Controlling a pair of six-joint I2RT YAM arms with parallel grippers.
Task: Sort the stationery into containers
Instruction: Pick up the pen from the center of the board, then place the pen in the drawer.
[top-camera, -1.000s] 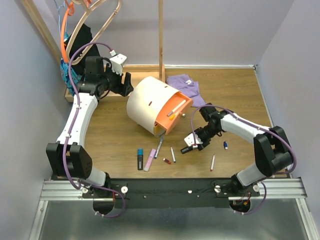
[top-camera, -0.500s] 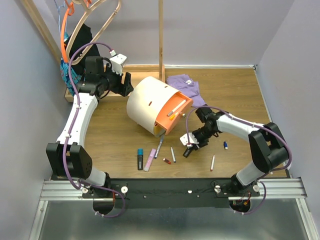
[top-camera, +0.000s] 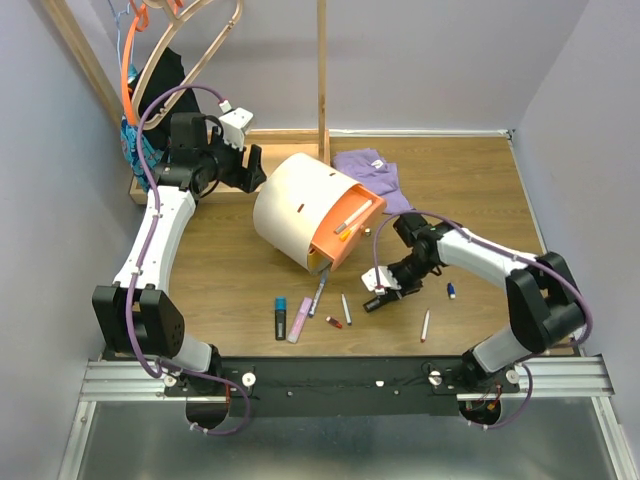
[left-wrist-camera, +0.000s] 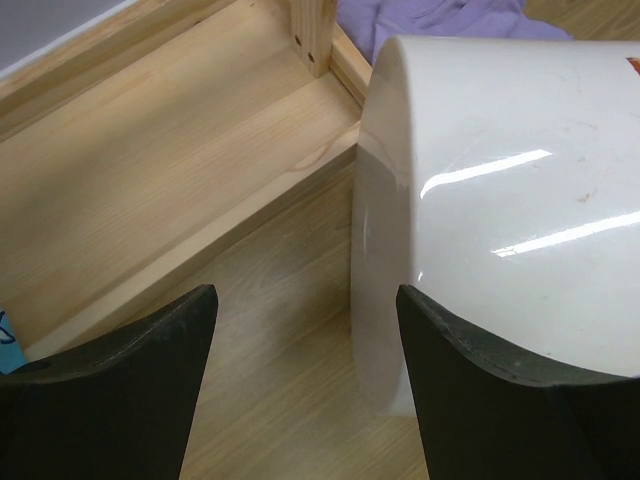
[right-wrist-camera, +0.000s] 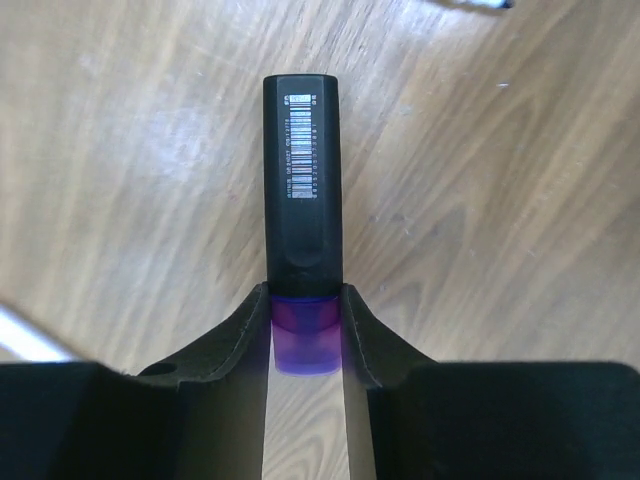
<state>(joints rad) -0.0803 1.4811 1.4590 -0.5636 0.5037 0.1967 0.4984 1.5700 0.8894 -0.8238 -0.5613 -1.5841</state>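
Note:
My right gripper lifts the black marker outward next, over the orange drawer, which is open with a white pen inside. It then lets go of the marker.
My right gripper is low over the table right of the drum, shut on a black marker; both fingers press its purple end. The marker's black body sticks out ahead of the fingertips over the wood. The container, a cream-white drum, lies tilted with its orange drawer open and a white pen inside. Loose stationery lies in front of it: a black marker with a blue cap, a pink marker, a white pen and another pen. My left gripper stands open behind the drum, holding nothing.
A purple cloth lies behind the drum. A wooden post rises at the back, with a low wooden ledge at its foot. Hangers are at the back left. A small blue item lies beside my right forearm.
The right gripper's jaws have narrowed onto the marker's purple end, and the wrist has shifted slightly left. The left arm has not moved.

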